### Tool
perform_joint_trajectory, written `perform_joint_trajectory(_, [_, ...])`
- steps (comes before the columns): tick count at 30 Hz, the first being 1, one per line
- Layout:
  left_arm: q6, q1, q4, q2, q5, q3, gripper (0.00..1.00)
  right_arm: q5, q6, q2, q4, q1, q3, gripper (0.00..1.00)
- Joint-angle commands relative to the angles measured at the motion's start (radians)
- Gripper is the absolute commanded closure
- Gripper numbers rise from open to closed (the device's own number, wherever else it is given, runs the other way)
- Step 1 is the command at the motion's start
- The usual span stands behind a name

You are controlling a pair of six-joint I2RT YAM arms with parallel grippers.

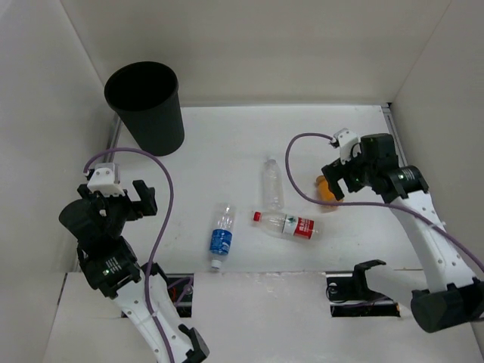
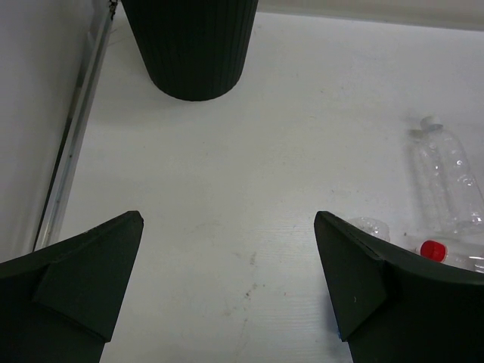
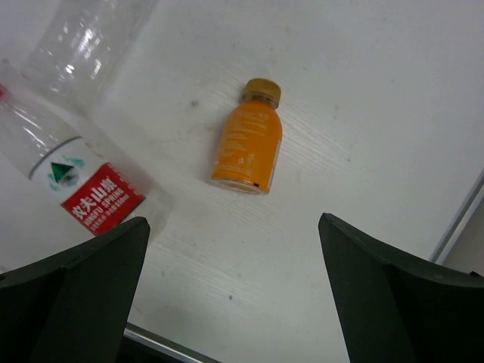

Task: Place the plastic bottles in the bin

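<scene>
The right gripper moves down around the body of the squat orange bottle next, with empty table on both sides, then closes its fingers.
The black bin (image 1: 145, 106) stands at the far left; its lower wall shows in the left wrist view (image 2: 193, 45). Four bottles lie on the table: a clear unlabelled one (image 1: 272, 183) (image 2: 450, 174) (image 3: 83, 45), a red-label, red-cap one (image 1: 287, 224) (image 3: 87, 185), a blue-label one (image 1: 221, 236), and a squat orange one (image 1: 325, 189) (image 3: 248, 140). My left gripper (image 1: 115, 198) (image 2: 228, 221) is open and empty, near the bin and left of the bottles. My right gripper (image 1: 354, 180) (image 3: 234, 221) is open and empty above the table, just short of the orange bottle.
White walls enclose the table on three sides. A metal rail runs along the left edge (image 2: 72, 151) and the right edge (image 3: 457, 219). The table's front edge (image 3: 166, 340) lies below the right gripper. A black bracket (image 1: 364, 281) sits by the right arm's base.
</scene>
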Motion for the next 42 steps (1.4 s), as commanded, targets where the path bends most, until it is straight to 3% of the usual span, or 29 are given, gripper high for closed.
perform_joint_trajectory(1, [-0.008, -0.002, 0.062, -0.014, 0.034, 0.013, 0.0, 0.031, -0.105, 0.068, 0.037, -0.014, -0.002, 0.0])
perform_joint_trajectory(13, [0.007, 0.01, 0.05, 0.003, 0.041, 0.087, 0.0, -0.038, 0.032, 0.24, 0.071, -0.068, -0.015, 0.0])
perform_joint_trajectory(21, [0.008, 0.009, 0.065, 0.041, 0.047, 0.119, 0.0, -0.039, 0.033, 0.336, 0.103, -0.109, -0.058, 0.0])
perform_joint_trajectory(42, [0.021, 0.006, 0.062, 0.033, 0.051, 0.145, 0.0, -0.021, 0.09, 0.534, 0.275, -0.05, -0.104, 0.04])
